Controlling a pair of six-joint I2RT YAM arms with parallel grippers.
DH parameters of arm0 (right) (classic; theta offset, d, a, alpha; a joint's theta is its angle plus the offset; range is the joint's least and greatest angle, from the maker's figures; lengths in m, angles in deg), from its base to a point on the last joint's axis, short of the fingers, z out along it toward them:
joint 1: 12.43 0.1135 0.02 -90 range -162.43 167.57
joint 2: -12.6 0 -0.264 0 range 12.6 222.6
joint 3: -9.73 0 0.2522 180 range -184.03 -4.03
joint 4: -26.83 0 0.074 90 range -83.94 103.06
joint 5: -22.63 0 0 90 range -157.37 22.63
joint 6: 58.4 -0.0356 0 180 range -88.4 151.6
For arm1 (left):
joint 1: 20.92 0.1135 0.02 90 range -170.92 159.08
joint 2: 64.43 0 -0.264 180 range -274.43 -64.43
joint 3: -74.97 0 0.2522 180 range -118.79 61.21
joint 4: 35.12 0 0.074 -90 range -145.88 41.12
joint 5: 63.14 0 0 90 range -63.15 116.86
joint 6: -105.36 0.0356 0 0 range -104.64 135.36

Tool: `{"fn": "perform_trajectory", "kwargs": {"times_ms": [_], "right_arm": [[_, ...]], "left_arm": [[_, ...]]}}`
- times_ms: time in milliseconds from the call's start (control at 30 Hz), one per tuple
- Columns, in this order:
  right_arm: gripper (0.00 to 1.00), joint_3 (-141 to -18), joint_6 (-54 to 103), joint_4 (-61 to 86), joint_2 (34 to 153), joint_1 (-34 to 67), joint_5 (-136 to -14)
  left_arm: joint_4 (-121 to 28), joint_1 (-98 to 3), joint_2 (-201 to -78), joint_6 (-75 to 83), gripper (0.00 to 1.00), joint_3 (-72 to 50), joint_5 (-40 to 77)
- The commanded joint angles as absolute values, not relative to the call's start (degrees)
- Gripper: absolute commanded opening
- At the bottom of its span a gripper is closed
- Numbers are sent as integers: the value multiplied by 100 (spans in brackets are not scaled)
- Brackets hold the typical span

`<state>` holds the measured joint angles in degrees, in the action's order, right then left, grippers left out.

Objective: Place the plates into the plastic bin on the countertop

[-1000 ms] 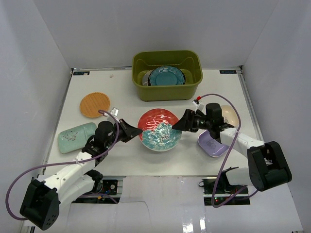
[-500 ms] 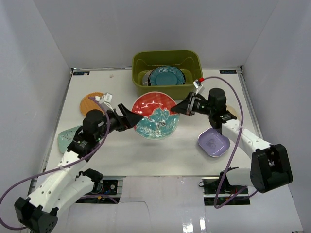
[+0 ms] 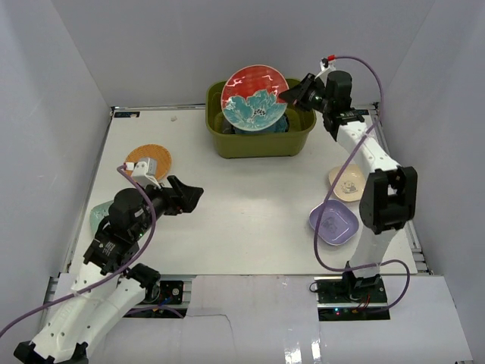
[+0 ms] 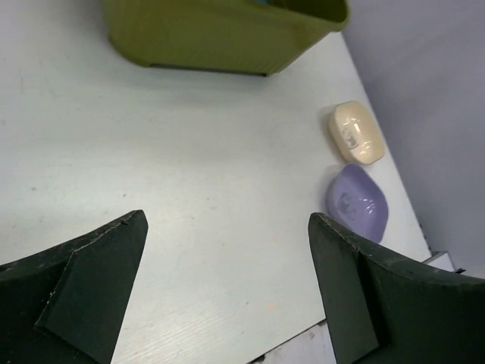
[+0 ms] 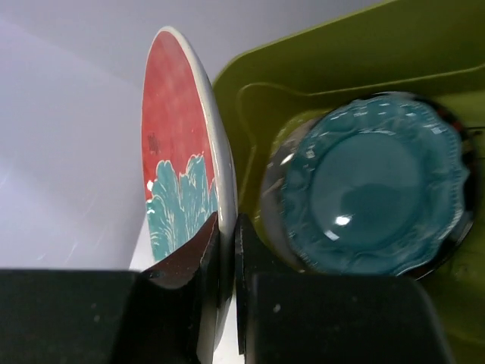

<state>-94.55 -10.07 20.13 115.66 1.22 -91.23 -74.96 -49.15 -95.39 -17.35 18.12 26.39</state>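
Note:
The red plate will go straight down onto the teal plate inside the olive-green bin next, in my right gripper. My right gripper will then let go of the red plate's rim.
My right gripper [image 3: 290,94] [image 5: 227,224] is shut on the rim of the red plate with the teal flower [image 3: 255,98] [image 5: 178,174]. It holds the plate on edge above the olive-green plastic bin [image 3: 261,144] [image 5: 341,61] at the back of the countertop [image 3: 250,205]. A teal plate [image 5: 375,182] lies inside the bin on another dish. My left gripper [image 3: 193,196] [image 4: 226,220] hangs open and empty over the left front of the countertop. Resting on the table are an orange plate [image 3: 149,161], a mint oblong plate [image 3: 98,216], a lavender plate [image 3: 333,222] [image 4: 358,203] and a cream plate [image 3: 348,182] [image 4: 358,133].
White walls close in the table on the left, back and right. My left arm partly covers the mint plate. My right arm stretches along the right side, above the cream and lavender plates. The bin [image 4: 220,30] sits far ahead of the left gripper.
The right gripper closed on the red plate and carried it from the table's middle up over the bin. The left gripper let go of it, opened wide and drew back to the left.

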Motion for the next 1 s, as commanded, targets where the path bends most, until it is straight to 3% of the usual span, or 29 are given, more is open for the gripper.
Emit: {"fn": "perform_trajectory", "kwargs": {"times_ms": [0, 167, 433, 533, 633, 733, 867, 967], "right_arm": [[8, -10552, -1059, 1896, 12086, 67, -8750], [8, -11784, -963, 1334, 13220, 14, -8565], [8, -11715, -866, 1104, 13679, 22, -8495], [25, -11644, -700, 860, 13670, 31, -8425], [67, -11653, -375, 543, 13565, 40, -8135], [85, -11723, 20, 175, 13468, 75, -7810], [98, -11960, 574, -275, 13328, 145, -7232], [90, -12040, 1127, -468, 13073, 321, -6538]], "left_arm": [[-7700, -4922, -9318, -1479, 98, 2086, 2913], [-7648, -4922, -9212, -1399, 98, 2376, 3028], [-7604, -4922, -9326, -1329, 98, 2368, 3028], [-7604, -4922, -9335, -1320, 98, 2368, 3028], [-7604, -4922, -9326, -1329, 98, 2368, 3055], [-7612, -4922, -9291, -1329, 98, 2359, 3090], [-7612, -4922, -9212, -1312, 98, 2350, 3134], [-7639, -4922, -9177, -1303, 98, 2307, 3169]]}}
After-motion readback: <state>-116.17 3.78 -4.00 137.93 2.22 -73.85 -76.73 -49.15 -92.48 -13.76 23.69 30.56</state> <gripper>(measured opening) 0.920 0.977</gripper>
